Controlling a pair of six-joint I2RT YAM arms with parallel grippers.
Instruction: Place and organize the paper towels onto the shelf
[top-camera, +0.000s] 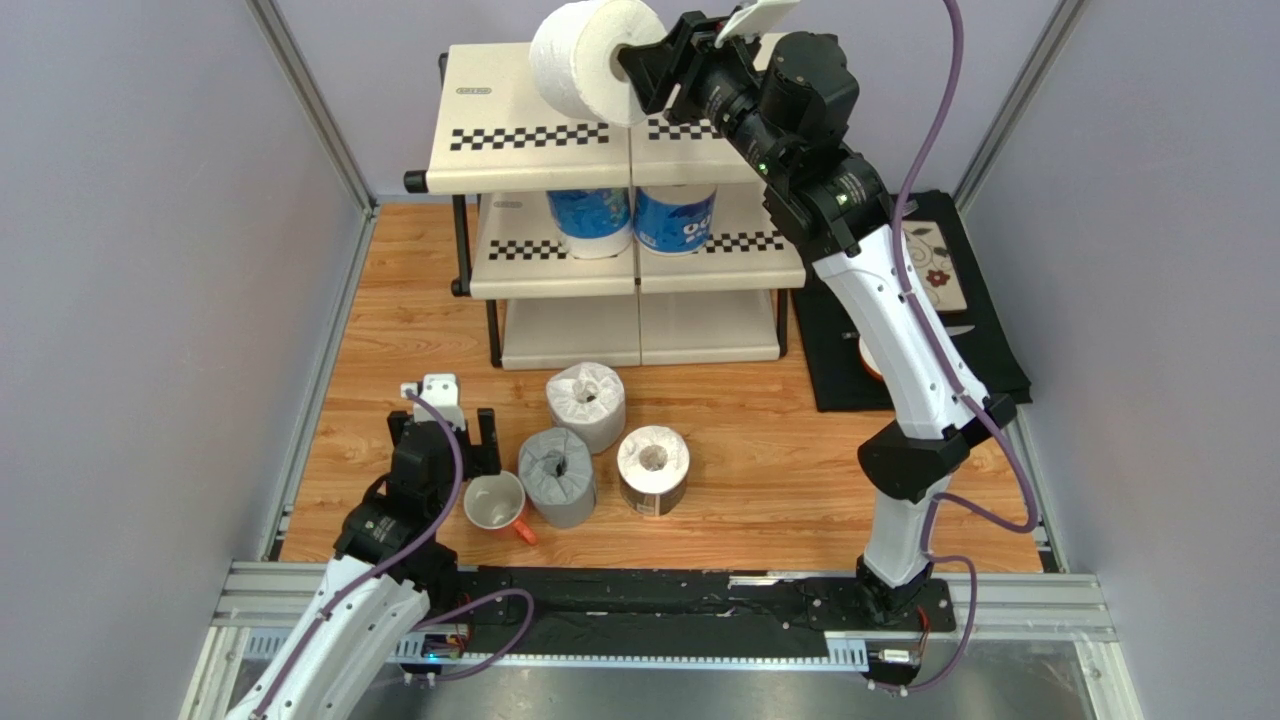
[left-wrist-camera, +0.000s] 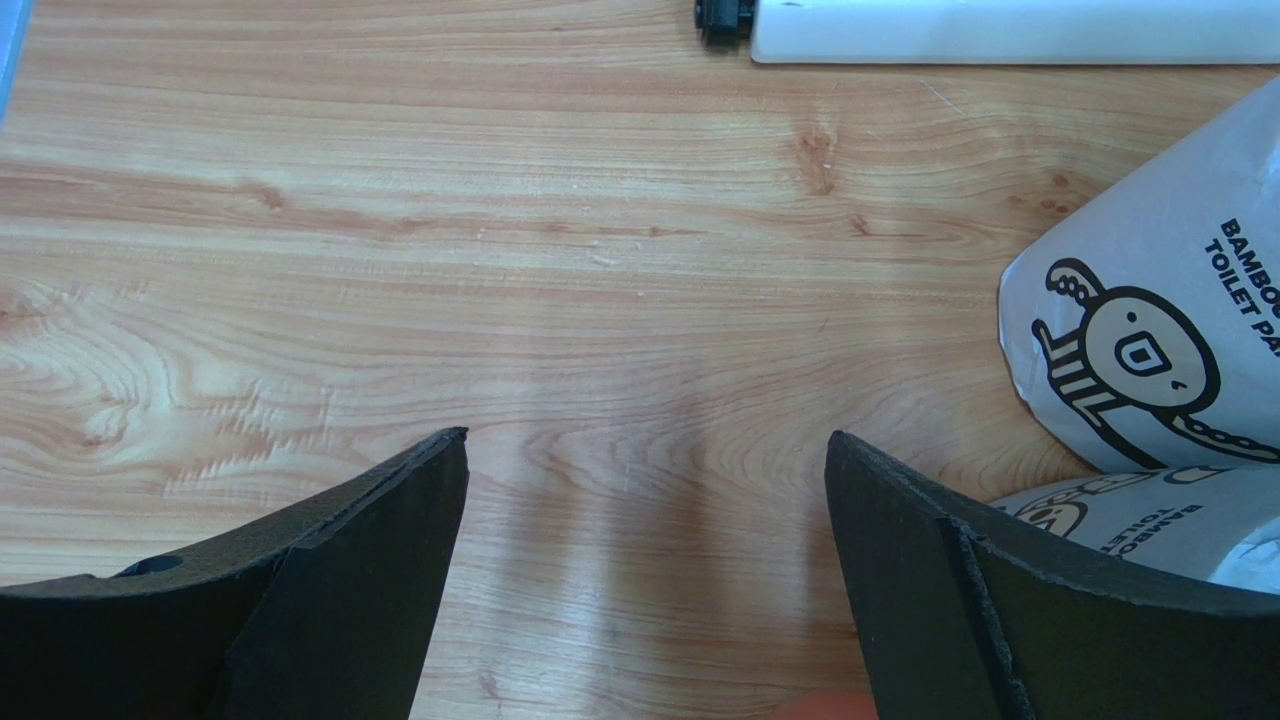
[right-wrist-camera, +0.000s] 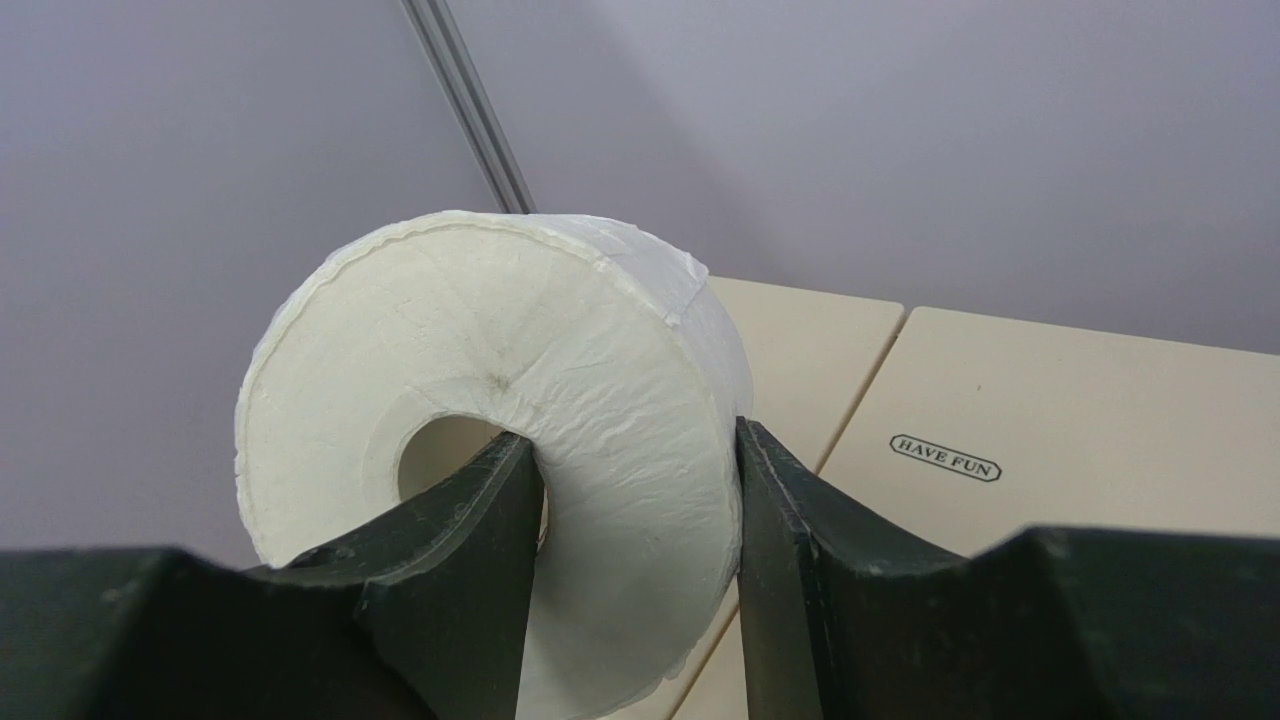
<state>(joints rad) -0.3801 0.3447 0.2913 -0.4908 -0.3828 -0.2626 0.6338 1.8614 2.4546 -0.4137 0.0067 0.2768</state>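
Observation:
My right gripper is just above the shelf's top level (top-camera: 571, 126). Next, it will go down until the white paper towel roll rests on that level, and let go of the roll.
My right gripper (top-camera: 643, 71) (right-wrist-camera: 634, 435) is shut on a plain white paper towel roll (top-camera: 589, 60) (right-wrist-camera: 496, 390). One finger sits inside the roll's core and the other presses its outer wall. The roll is tipped on its side above the top tier of the shelf (top-camera: 504, 128) (right-wrist-camera: 1052, 435). Two blue-printed rolls (top-camera: 591, 219) (top-camera: 675, 216) stand on the middle tier. On the table in front stand a white roll (top-camera: 586, 402), a grey roll (top-camera: 558, 476) and a dark-wrapped roll (top-camera: 654, 468). My left gripper (top-camera: 443, 432) (left-wrist-camera: 646, 450) is open over bare wood, left of those rolls.
A white mug (top-camera: 493, 503) with an orange handle sits next to the grey roll, close to my left gripper. A black mat (top-camera: 969, 308) lies right of the shelf, under my right arm. Wrapped rolls with a cartoon print (left-wrist-camera: 1142, 338) show at the left wrist view's right edge.

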